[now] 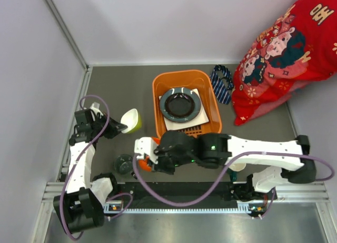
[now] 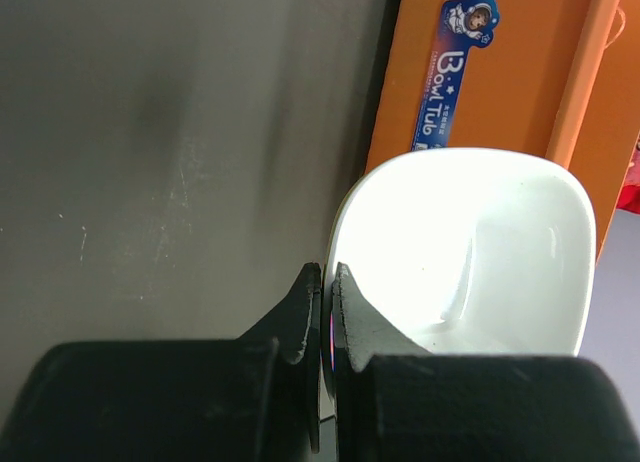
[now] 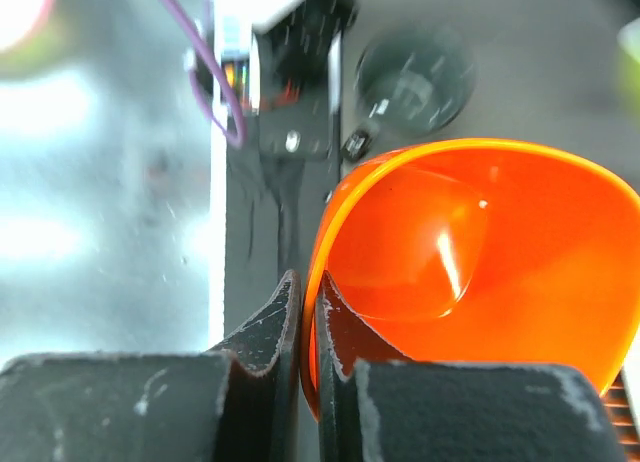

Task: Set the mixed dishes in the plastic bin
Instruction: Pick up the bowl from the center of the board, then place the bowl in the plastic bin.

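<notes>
The orange bowl goes outward over the bin in my right gripper next, then down there for release. The blue-grey plate's black centre lies empty, outward of that gripper.
The orange plastic bin stands mid-table and holds the white square plate with the round blue-grey, black-centred plate on top. My left gripper is shut on the rim of a bowl, white inside and yellow-green outside, held left of the bin; in the left wrist view my gripper pinches the bowl beside the bin wall. My right gripper is shut on the rim of the orange bowl, which also shows from above. The dark teal cup stands next to it.
The striped blue necktie lies right of the bin. A red patterned cloth fills the far right corner. A pale object is mostly hidden under my right arm. Walls close in on the left and at the back.
</notes>
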